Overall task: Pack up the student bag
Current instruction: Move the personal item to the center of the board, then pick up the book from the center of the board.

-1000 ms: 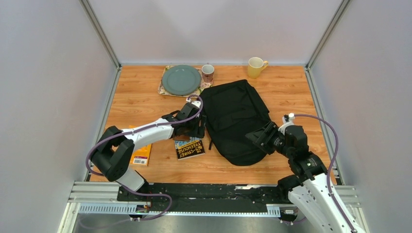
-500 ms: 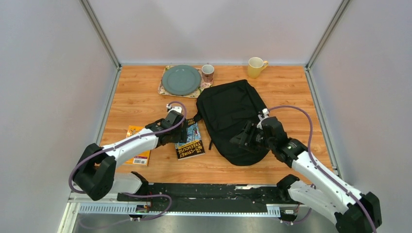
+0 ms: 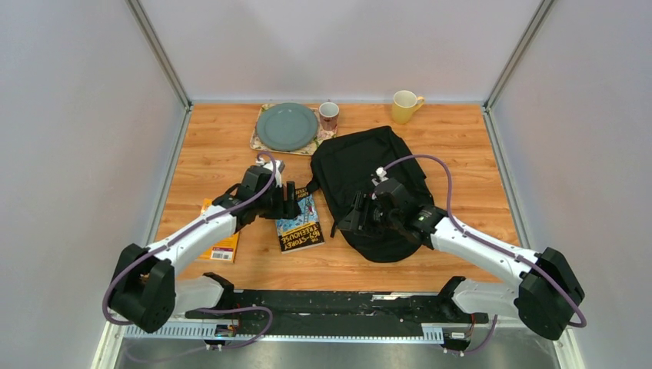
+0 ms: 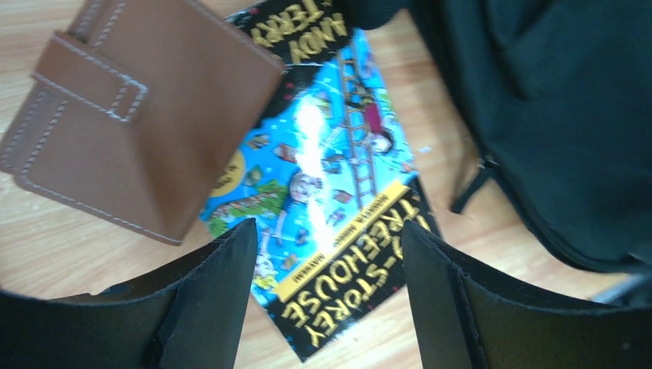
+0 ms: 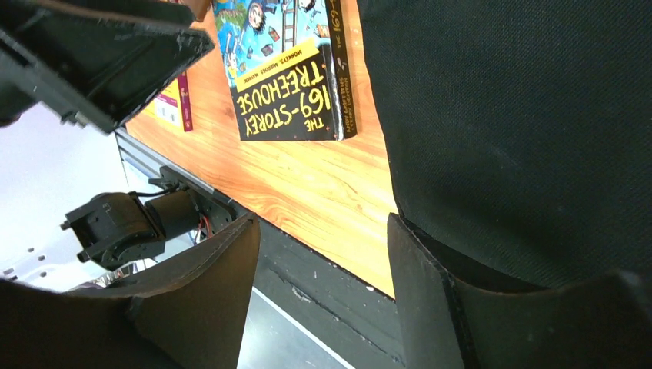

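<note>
The wallet (image 4: 146,115) is crowding the book's far corner, so I need to bring my left gripper back and down onto the book's clear long edge that faces away from the bag.
The student bag (image 3: 373,181) is a large black backpack lying flat mid-table; its fabric fills the right of both wrist views (image 4: 553,115) (image 5: 523,115). My left gripper (image 3: 291,202) hovers open just left of the bag, and in its wrist view the open fingers (image 4: 327,231) frame a colourful treehouse book (image 4: 338,192) (image 3: 301,228). A brown leather wallet (image 4: 146,115) lies partly on the book's far-left corner. My right gripper (image 3: 354,221) is open and empty over the bag's near-left edge (image 5: 321,223), pointing toward the table's front edge. The book (image 5: 284,84) lies beyond it.
An orange book (image 3: 223,246) lies at the near left. At the back stand a green plate (image 3: 286,127) on a placemat, a brown mug (image 3: 329,115) and a yellow mug (image 3: 404,106). The black front rail (image 5: 338,269) borders the table.
The left gripper has pulled back from the bag's edge to the book, still open. The right arm has swung left across the bag's near end to its left edge.
</note>
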Available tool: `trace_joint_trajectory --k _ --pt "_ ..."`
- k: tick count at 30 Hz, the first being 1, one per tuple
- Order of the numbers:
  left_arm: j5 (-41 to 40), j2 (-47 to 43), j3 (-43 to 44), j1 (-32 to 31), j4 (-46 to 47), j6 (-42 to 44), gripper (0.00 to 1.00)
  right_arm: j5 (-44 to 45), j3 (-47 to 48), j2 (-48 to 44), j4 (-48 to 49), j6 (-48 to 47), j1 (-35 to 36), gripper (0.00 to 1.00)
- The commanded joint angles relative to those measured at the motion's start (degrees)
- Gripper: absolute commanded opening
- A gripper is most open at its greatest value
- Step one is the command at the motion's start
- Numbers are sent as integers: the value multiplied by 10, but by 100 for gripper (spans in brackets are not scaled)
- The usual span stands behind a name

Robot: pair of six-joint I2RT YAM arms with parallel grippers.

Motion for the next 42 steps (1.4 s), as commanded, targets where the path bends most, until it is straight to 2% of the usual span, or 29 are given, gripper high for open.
trace_joint_trajectory --k 1,4,9,10,13,20,26,31,34,42 --pt "82 -57 16 -11 19 -21 76 20 19 1 35 3 1 65" --pt "72 -79 3 -12 44 -20 78 19 17 2 34 3 1 65" --pt "84 21 40 -12 21 18 79 17 23 9 39 3 2 65" --pt "70 39 43 -13 16 23 76 16 24 12 41 3 1 65" --pt "9 70 27 -10 48 28 78 11 33 27 44 -2 4 65" --pt "-27 114 77 29 28 59 79 -4 48 77 55 -10 10 65" --pt "6 131 87 76 60 61 80 -15 66 119 66 -17 15 65" --pt "21 107 68 78 51 48 80 -15 90 148 62 -31 18 65" --pt "16 41 3 78 71 27 80 -18 119 180 54 -48 18 65" --pt "90 -16 -72 77 72 -7 81 -15 212 294 27 -92 20 65"
